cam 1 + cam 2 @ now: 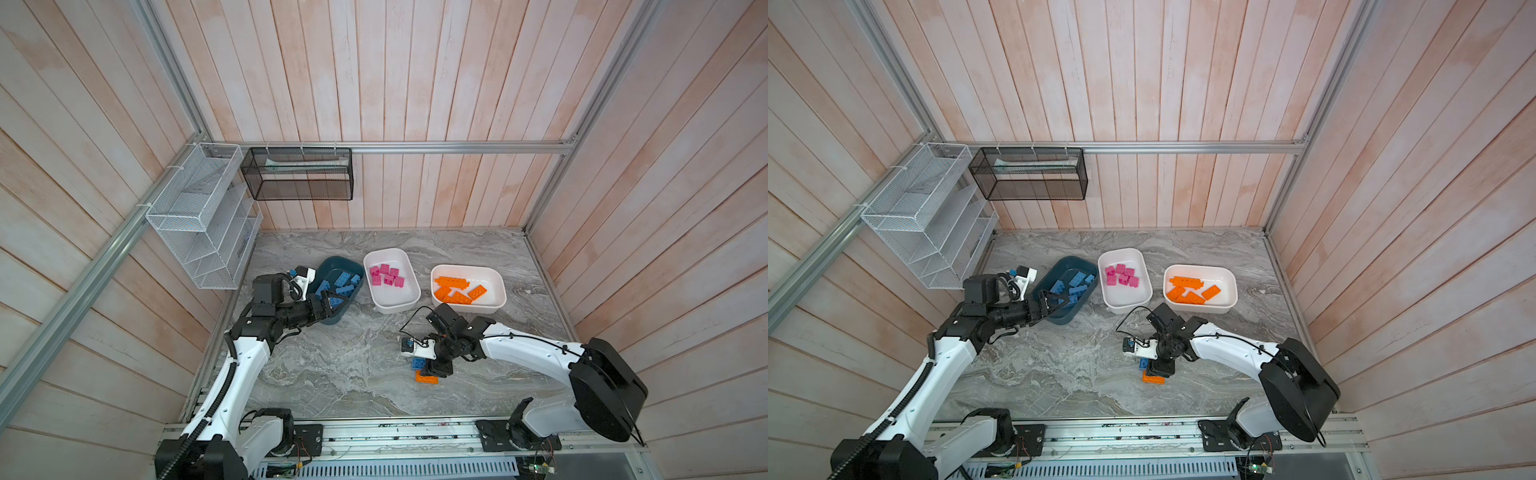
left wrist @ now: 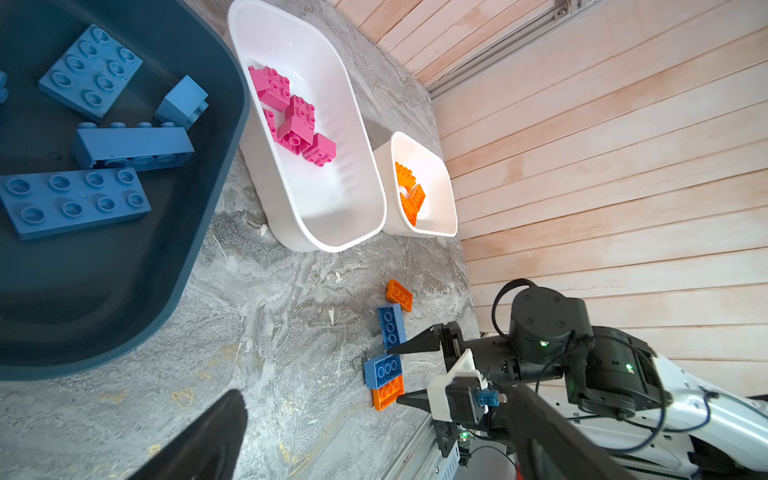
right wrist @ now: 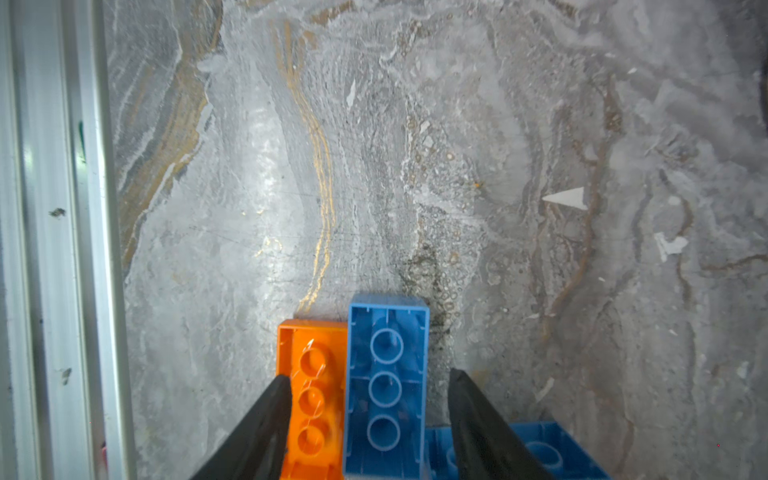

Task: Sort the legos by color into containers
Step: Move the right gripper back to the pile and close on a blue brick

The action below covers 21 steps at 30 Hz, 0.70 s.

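Observation:
The blue lego lies below and slightly outward of my right gripper, so the gripper shifts outward next and lowers its fingers along the blue lego's long sides.
The dark teal container (image 1: 335, 262) holds blue legos (image 1: 343, 280), and my left gripper (image 1: 332, 301) hangs open and empty over its near end. One white container (image 1: 390, 252) holds pink legos (image 1: 386, 275), the other (image 1: 496, 286) orange legos (image 1: 457, 289). Several legos lie upside down on the table. My right gripper (image 3: 369, 378) is open and points down, straddling an orange lego (image 3: 311, 395) and a blue lego (image 3: 386, 374) side by side. One finger touches the orange one; the other stands off the blue. Another blue lego (image 2: 390, 328) and an orange one (image 2: 400, 295) lie beyond.
A white wire rack (image 1: 199, 216) and a black mesh basket (image 1: 297, 174) hang on the back left walls. An aluminium rail (image 3: 54, 249) runs along the table's front edge, close to the right gripper. Wooden walls close in three sides.

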Each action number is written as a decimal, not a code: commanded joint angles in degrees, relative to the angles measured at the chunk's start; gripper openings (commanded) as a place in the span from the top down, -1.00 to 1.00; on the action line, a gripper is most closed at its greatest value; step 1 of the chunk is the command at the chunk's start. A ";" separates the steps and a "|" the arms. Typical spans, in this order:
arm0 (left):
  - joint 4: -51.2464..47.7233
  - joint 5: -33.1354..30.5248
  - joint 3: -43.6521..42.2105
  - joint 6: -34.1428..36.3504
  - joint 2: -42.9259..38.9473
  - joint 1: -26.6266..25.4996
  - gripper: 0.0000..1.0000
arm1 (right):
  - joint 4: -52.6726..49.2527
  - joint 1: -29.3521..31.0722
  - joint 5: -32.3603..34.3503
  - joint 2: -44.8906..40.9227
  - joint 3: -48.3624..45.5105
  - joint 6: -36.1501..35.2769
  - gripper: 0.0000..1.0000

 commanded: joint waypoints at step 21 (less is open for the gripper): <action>-1.48 -0.32 -0.93 2.10 -0.69 0.18 -1.00 | -1.45 -3.09 3.92 4.36 4.64 -2.12 0.07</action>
